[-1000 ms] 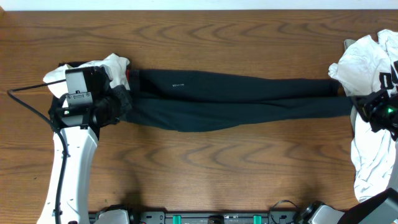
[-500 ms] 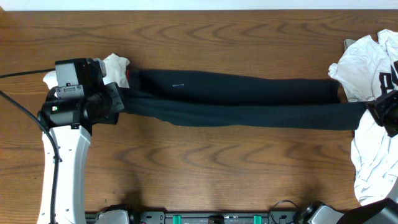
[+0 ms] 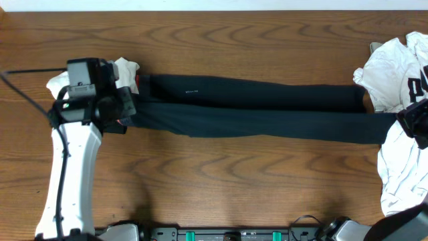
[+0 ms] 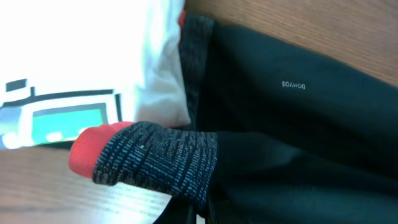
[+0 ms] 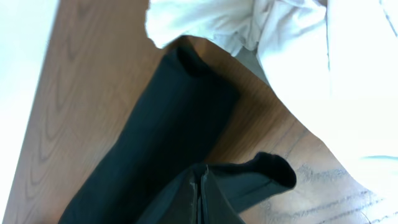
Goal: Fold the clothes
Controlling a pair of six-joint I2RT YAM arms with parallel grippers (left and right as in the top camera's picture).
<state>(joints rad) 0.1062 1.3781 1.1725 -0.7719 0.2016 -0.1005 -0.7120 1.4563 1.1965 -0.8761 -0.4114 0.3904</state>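
The far leg is still uncovered, so the robot's right gripper will first go outward and a little toward the waistband to bring the near cuff over the far leg's cuff [image 3: 356, 98] [image 5: 203, 82].
The long black leggings [image 3: 254, 107] lie stretched across the table, with both legs running left to right. My left gripper [image 3: 126, 110] is shut on the grey waistband with its red-orange edge [image 4: 155, 162]; its fingertips [image 4: 200, 214] are mostly hidden under the fabric. My right gripper [image 3: 400, 126] is shut on the cuff of the near leg [image 5: 273, 171], and the fabric is pinched between its fingers [image 5: 200, 186]. The far leg's cuff [image 5: 186, 68] lies flat beside it.
A white T-shirt with a green print [image 4: 62, 115] lies bunched under the left wrist [image 3: 124, 67]. A white T-shirt with black lettering [image 3: 394, 67] is heaped at the right edge [image 5: 298, 37]. A black cable [image 3: 27, 94] arcs off the left arm.
The near leg has been pulled straight and taut between the two grippers. The right gripper moved right with the cuff. The left gripper shifted slightly back and left with the waistband.
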